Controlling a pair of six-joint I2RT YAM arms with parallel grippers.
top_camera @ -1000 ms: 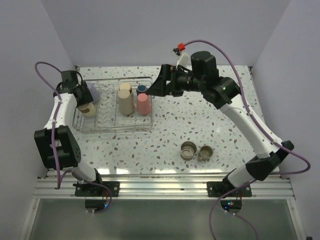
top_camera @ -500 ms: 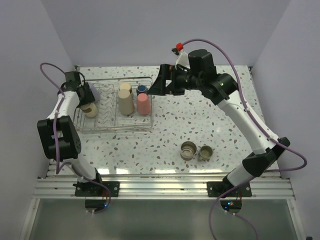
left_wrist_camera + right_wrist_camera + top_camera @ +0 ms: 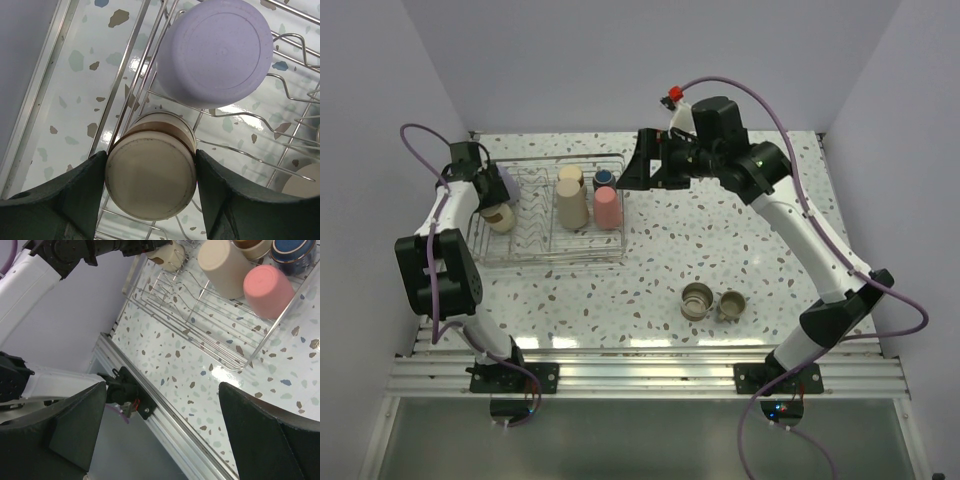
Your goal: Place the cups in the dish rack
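Note:
Back and down, I will swing my right gripper, fingers tilting downward, onto the larger steel cup's rim (image 3: 711, 295) by the smaller cup, since the larger cup's opening faces up.
The dish rack (image 3: 545, 250) stands at the back left. My left gripper (image 3: 150, 181) is shut on the olive-tan mug (image 3: 150, 175), which sits upside down at the rack's left end (image 3: 498, 217). Both pads touch its sides. A lavender cup (image 3: 216, 50) lies just beyond it. In the rack also stand a beige tumbler (image 3: 572, 205), a pink-red tumbler (image 3: 608, 207), a dark mug (image 3: 604, 177) and another tan cup (image 3: 570, 174). A steel-lined cup and an olive-beige mug (image 3: 698, 299) (image 3: 731, 305) stand on the table at the near right. My right gripper (image 3: 632, 165) hangs open and empty above the rack's right edge.
The speckled table top is bounded by lilac walls on the left, back and right. A metal rail (image 3: 170, 412) runs along the near edge with the arm bases. The right wrist view shows the rack's wire rim (image 3: 260, 347) below the open fingers.
My left arm's elbow has swung slightly away from the left wall while the gripper stayed on the mug. The right arm has shifted slightly back and left.

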